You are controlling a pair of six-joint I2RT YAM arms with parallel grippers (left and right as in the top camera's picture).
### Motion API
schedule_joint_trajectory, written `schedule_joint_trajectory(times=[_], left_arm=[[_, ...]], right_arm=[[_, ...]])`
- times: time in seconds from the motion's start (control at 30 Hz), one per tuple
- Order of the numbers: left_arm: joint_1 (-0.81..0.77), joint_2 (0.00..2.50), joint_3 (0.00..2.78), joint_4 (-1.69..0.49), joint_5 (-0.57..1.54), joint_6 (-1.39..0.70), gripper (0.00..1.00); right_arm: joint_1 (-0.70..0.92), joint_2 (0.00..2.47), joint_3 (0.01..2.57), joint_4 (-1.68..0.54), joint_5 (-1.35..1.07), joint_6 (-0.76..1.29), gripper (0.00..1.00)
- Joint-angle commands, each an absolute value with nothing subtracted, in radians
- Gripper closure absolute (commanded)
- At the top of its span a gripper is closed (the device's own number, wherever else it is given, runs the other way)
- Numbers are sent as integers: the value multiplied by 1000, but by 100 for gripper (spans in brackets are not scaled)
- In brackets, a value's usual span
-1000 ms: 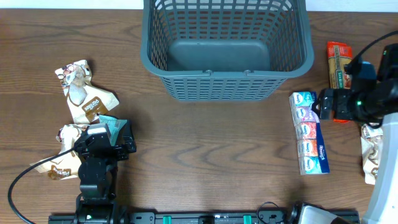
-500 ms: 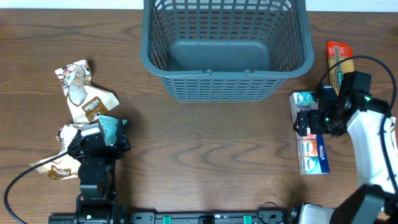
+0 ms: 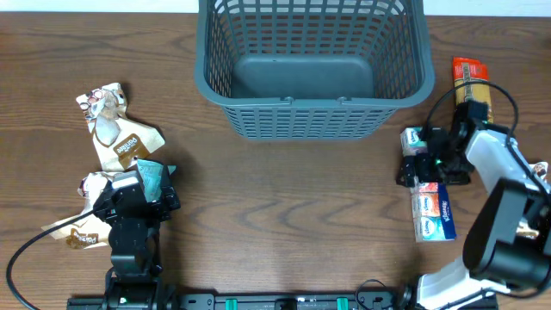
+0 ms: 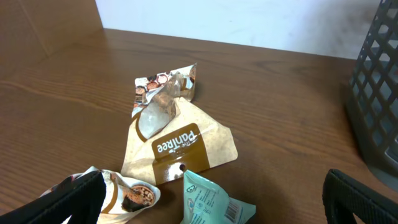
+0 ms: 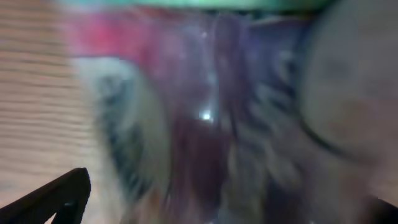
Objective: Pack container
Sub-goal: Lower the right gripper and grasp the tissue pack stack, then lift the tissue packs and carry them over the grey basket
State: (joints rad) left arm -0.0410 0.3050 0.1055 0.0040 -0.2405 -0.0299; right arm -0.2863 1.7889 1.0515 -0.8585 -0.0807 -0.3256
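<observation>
My right gripper should close its fingers across the tissue row next, because they are already open on both long sides of the far half of the tissue row [image 5: 202,143].
The dark grey-blue lattice basket [image 3: 314,116] stands at the back centre, with nothing in it. A row of tissue packs [image 3: 433,215] lies to its right. My right gripper [image 3: 416,164] is down on the row's far end, open, with its fingers either side. The right wrist view is filled by the blurred pack [image 5: 211,124] between the fingers [image 5: 217,199]. My left gripper [image 3: 138,202] is open and empty over a teal packet [image 3: 155,175]. The left wrist view shows this packet [image 4: 208,196] between the fingers [image 4: 214,214].
Brown-and-white snack packets lie at the left: one far [image 3: 116,129] [image 4: 168,140], one beside the left gripper [image 3: 93,183] [image 4: 130,193]. A red packet [image 3: 469,82] lies at the back right. The basket's wall [image 4: 379,93] shows at the right of the left wrist view.
My right arm has swung in and come down onto the far end of the tissue pack row. The left gripper has shifted only slightly.
</observation>
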Motion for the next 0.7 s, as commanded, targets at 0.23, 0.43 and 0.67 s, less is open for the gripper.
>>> schedule_joint_trajectory(times=[0.23, 0.43, 0.67], left_arm=[[-38, 305, 131, 6, -256, -40, 1], [-38, 305, 131, 6, -256, -40, 1], [-38, 305, 131, 5, -256, -40, 1]], right_arm=[[-290, 1870, 1049, -818, -79, -230, 77], [-290, 1869, 1055, -814, -80, -174, 99], [-290, 1837, 1258, -958, -95, -66, 99]])
